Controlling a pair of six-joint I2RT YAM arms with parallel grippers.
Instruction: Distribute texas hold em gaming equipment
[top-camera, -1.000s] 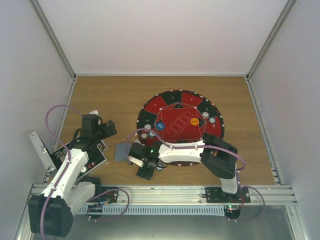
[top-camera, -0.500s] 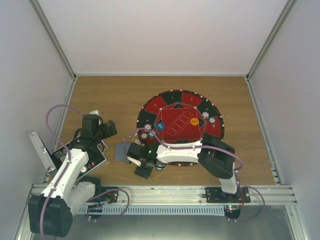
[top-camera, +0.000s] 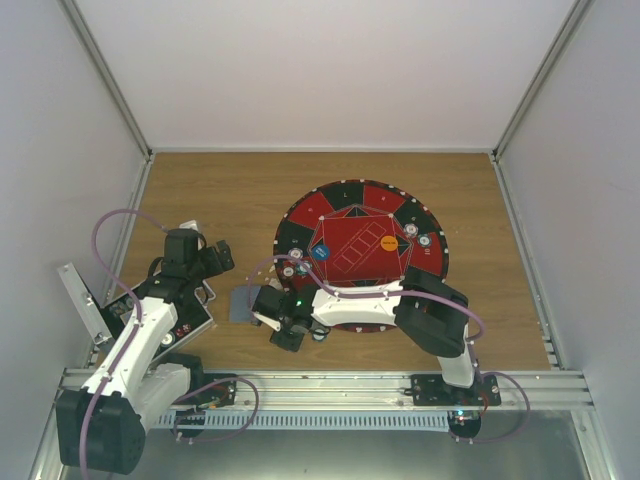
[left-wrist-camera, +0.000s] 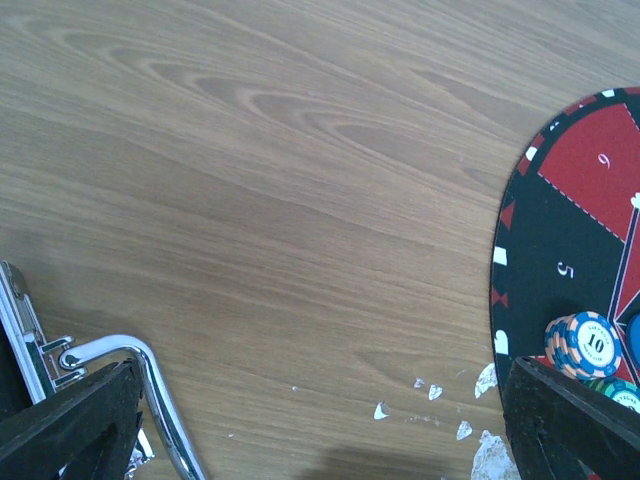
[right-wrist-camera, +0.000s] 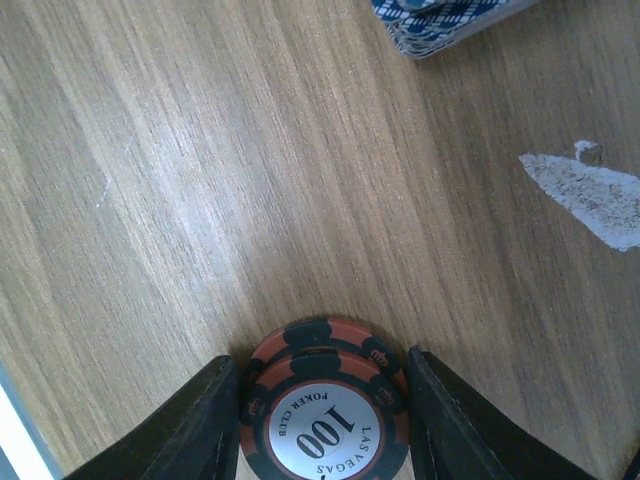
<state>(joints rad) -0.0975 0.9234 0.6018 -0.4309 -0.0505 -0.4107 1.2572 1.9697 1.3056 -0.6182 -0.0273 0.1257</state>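
I should next lift my right gripper outward over the mat and then lower it by the chip stacks, past the orange disc, to release there, because the mat's rim is bare at that place.
A short stack of red-and-black poker chips (right-wrist-camera: 325, 410) marked 100 lies on the wood between the fingers of my right gripper (right-wrist-camera: 320, 385), which press against both of its sides. From above, the right gripper (top-camera: 289, 334) sits just off the near-left rim of the mat. The grey-blue-backed playing cards (top-camera: 243, 303) lie just left of it, and their edge (right-wrist-camera: 440, 20) shows at the top of the right wrist view. More chips (top-camera: 290, 268) rest on the mat, one stack (left-wrist-camera: 585, 345) marked 10. My left gripper (top-camera: 215, 255) hangs open over bare wood, empty.
The round red-and-black mat (top-camera: 360, 200) carries a blue disc (top-camera: 320, 252) and an orange disc (top-camera: 389, 241). The black hinged case (top-camera: 82, 300) lies open under the left arm, its chrome handle (left-wrist-camera: 150, 400) by the left finger. Walls close in on three sides.
The right gripper has slid a little left and toward the cards, and its fingers have closed in onto the chip stack. The left arm has not moved.
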